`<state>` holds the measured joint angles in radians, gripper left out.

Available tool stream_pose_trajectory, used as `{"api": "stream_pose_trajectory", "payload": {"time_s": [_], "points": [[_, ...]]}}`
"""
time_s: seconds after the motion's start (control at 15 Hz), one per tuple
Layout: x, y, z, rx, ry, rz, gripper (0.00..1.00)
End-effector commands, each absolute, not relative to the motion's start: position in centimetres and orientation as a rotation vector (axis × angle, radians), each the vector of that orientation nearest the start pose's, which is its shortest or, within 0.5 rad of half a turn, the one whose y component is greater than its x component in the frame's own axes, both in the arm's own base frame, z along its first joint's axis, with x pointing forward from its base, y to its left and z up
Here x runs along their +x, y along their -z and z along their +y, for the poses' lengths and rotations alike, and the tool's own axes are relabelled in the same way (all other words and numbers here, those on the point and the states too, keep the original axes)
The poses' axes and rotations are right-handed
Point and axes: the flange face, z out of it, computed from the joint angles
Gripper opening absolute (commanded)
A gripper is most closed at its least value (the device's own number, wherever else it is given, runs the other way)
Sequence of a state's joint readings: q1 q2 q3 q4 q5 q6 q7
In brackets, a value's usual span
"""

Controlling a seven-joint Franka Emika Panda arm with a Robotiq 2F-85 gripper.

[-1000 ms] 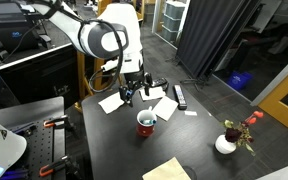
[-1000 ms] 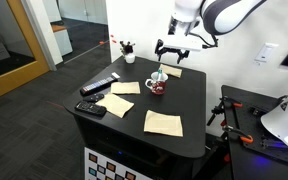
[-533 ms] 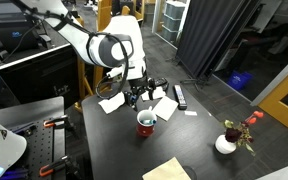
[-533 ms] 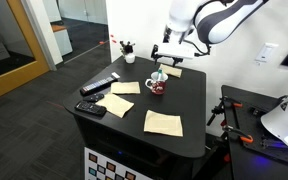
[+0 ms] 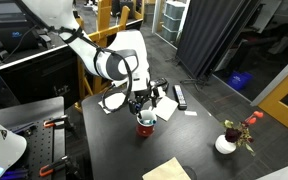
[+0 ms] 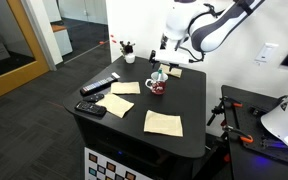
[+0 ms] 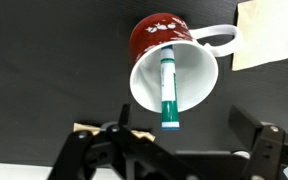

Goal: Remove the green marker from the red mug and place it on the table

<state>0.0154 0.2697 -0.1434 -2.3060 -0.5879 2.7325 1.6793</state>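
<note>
The green marker's upper end (image 7: 170, 117) sticks out past the mug's rim between my open fingers, so I will lower my gripper next and close it on that end.
The red mug (image 7: 174, 60) with a white inside and white handle stands on the dark table (image 7: 44, 70). The green marker (image 7: 168, 92) stands in it, its end sticking up over the rim toward my camera. My gripper (image 7: 174, 150) is open and empty, hovering right above the mug, one finger on each side of the marker's end. In both exterior views the mug (image 5: 146, 123) (image 6: 158, 85) sits under my gripper (image 5: 144, 103) (image 6: 167, 62), near the table's middle.
Pale paper sheets lie around the mug (image 5: 165, 107) (image 6: 163, 122) (image 6: 115, 106). A flat black bar (image 5: 180, 96) and black devices (image 6: 93, 108) lie on the table. A white vase with red flowers (image 5: 227, 143) stands at a corner.
My gripper has moved from beside the paper sheets to a place right over the mug and come lower. The mug and marker have not moved.
</note>
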Motion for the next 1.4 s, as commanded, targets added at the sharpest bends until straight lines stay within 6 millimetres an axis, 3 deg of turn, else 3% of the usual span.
{"api": "stream_pose_trajectory", "payload": {"time_s": [0.0, 0.33, 0.53, 0.87, 1.33], "points": [[54.6, -23.1, -5.2, -2.583, 0.539, 1.903, 0.74], [55.3, -22.4, -5.3, -2.600, 0.534, 1.904, 0.38], [55.5, -22.1, -5.1, -2.608, 0.527, 1.902, 0.32], [55.7, -21.7, -4.9, -2.613, 0.514, 1.912, 0.42], [55.6, -21.1, -4.9, -2.620, 0.492, 1.928, 0.43]]}}
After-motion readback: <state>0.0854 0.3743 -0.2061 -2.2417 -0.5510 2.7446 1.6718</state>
